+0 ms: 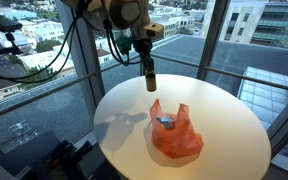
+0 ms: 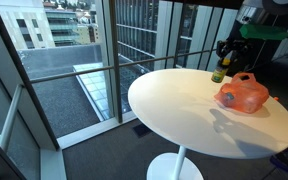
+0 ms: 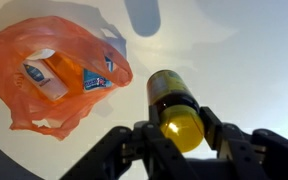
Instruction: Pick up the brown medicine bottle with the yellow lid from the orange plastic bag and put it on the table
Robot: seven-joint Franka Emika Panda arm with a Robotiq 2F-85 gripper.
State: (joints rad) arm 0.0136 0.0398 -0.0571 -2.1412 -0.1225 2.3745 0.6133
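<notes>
My gripper should next carry the bottle to the side of the table away from the orange bag (image 1: 174, 132), lower it and let go of its lid, because the white table below there is bare.
My gripper (image 3: 181, 128) is shut on the yellow lid of the brown medicine bottle (image 3: 171, 92) and holds it upright above the white round table (image 3: 254, 60), beside the orange plastic bag (image 3: 44, 70). The bottle also shows in both exterior views (image 1: 151, 78) (image 2: 219, 73), hanging from the gripper (image 1: 148, 62) near the table's far edge. The bag (image 1: 174, 132) (image 2: 243, 94) lies open on the table with small boxes inside it. The bottle's base does not touch the table.
The table stands by large windows (image 1: 74, 40) with a railing (image 2: 84, 70) outside. Cables hang from the arm. The bag holds an orange-and-white box (image 3: 46, 72) and a blue-marked packet (image 3: 96, 80).
</notes>
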